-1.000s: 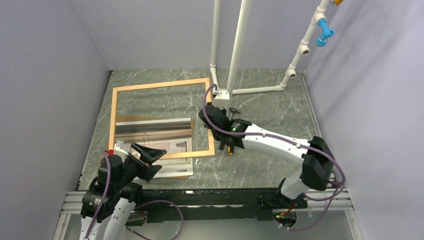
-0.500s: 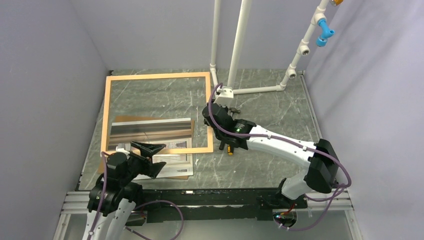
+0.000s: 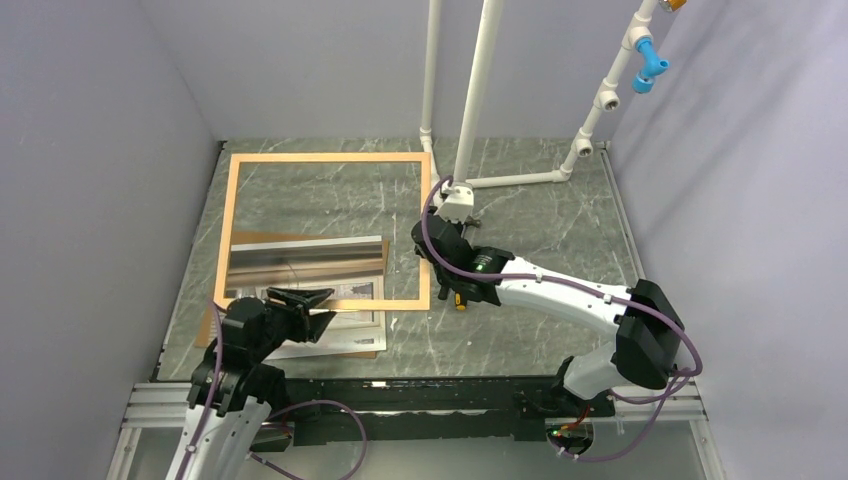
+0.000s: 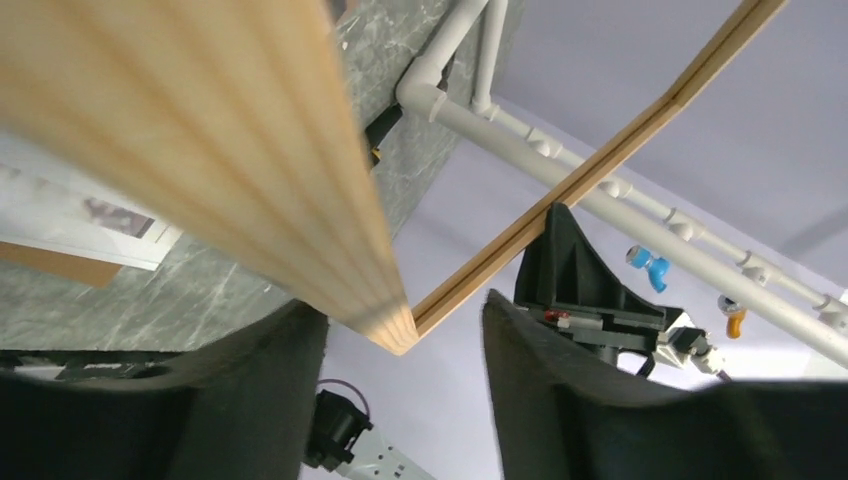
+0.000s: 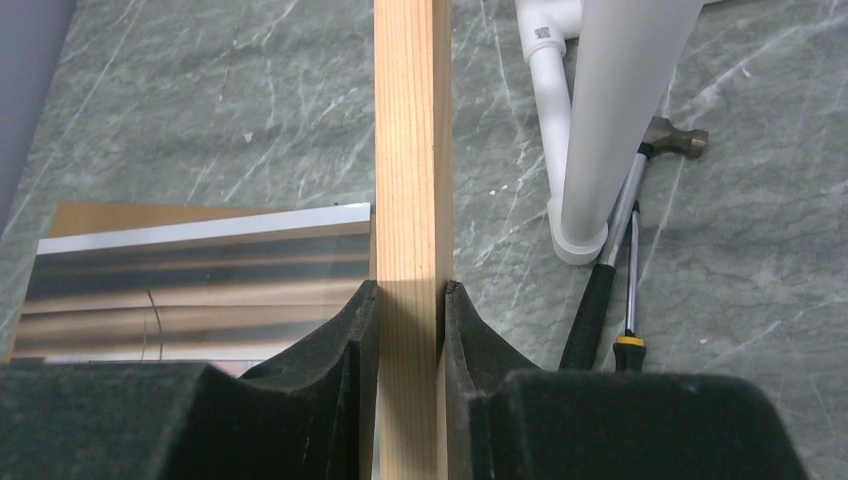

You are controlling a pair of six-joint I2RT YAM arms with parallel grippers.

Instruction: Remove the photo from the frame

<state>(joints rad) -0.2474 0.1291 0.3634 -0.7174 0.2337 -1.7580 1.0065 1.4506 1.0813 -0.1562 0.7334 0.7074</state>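
The near bar is between my left gripper's fingers, so I will keep my right gripper almost still on the bar by the pipe stand and release it.
The frame (image 3: 326,157) of light wood is held off the table, empty inside. My right gripper (image 3: 428,256) is shut on its right bar; the right wrist view shows both pads pressed on that bar (image 5: 410,200). My left gripper (image 3: 306,300) is open at the frame's near bar, whose corner (image 4: 385,325) sits between the spread fingers in the left wrist view. The photo (image 3: 345,335), a white-bordered print, lies flat on the brown backing board (image 3: 262,240) below the frame's near edge. The reflective clear sheet (image 3: 305,262) lies on top of them.
A hammer (image 5: 622,215) and a screwdriver (image 5: 629,340) lie right of the frame, beside the white pipe stand (image 3: 470,110). Grey walls close in on the left and right. The marble table (image 3: 540,220) extends to the right.
The frame's far edge has lifted and shifted back; its left side swung out left, then back right. My left arm has shifted to the right and lower, its gripper staying at the near bar.
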